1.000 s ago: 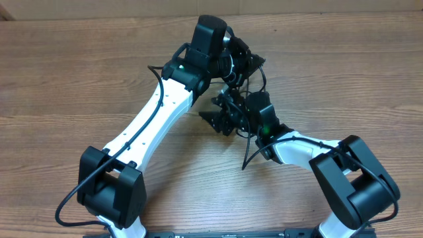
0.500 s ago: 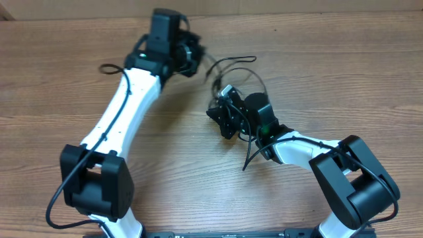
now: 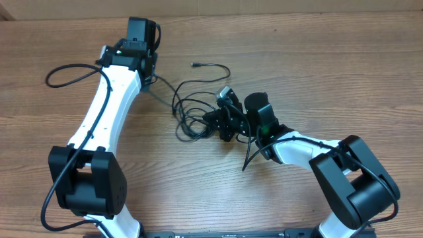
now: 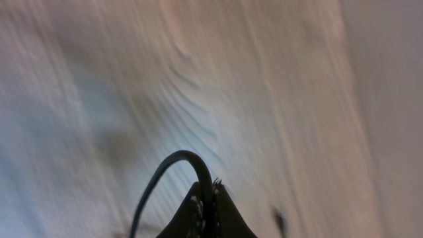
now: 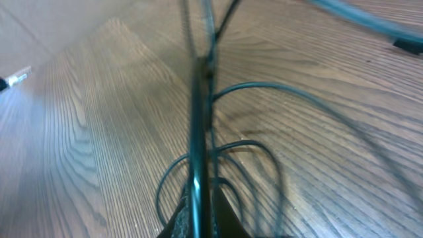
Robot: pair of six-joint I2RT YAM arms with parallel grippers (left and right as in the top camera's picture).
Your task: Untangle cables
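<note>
Bare wood lies outward of the loops, to the right in the overhead view. My right gripper needs to pull the cable off the loops to that spot and release it.
The cables (image 3: pixel 190 111) lie as loose black loops on the wooden table between my two grippers. One free end with a small plug (image 3: pixel 195 65) lies at the back. My left gripper (image 3: pixel 151 74) is at the far left of the loops and is shut on a cable strand that runs taut toward them. In the left wrist view the gripper (image 4: pixel 210 199) pinches a cable (image 4: pixel 177 158) that arcs up from the fingertips. My right gripper (image 3: pixel 213 119) is shut on a cable at the right edge of the loops. In the right wrist view the gripper (image 5: pixel 201 221) holds a cable (image 5: pixel 196 132) that runs straight ahead.
The left arm's own thicker wire (image 3: pixel 66 71) loops out over the table at the far left. In the right wrist view a pale connector (image 5: pixel 14 79) lies at the left edge and a dark plug (image 5: pixel 407 45) at the upper right. Bare wood surrounds the loops.
My left arm has swung left, drawing a strand out of the bundle. The tight clump has spread into open loops. My right gripper has shut on a cable.
</note>
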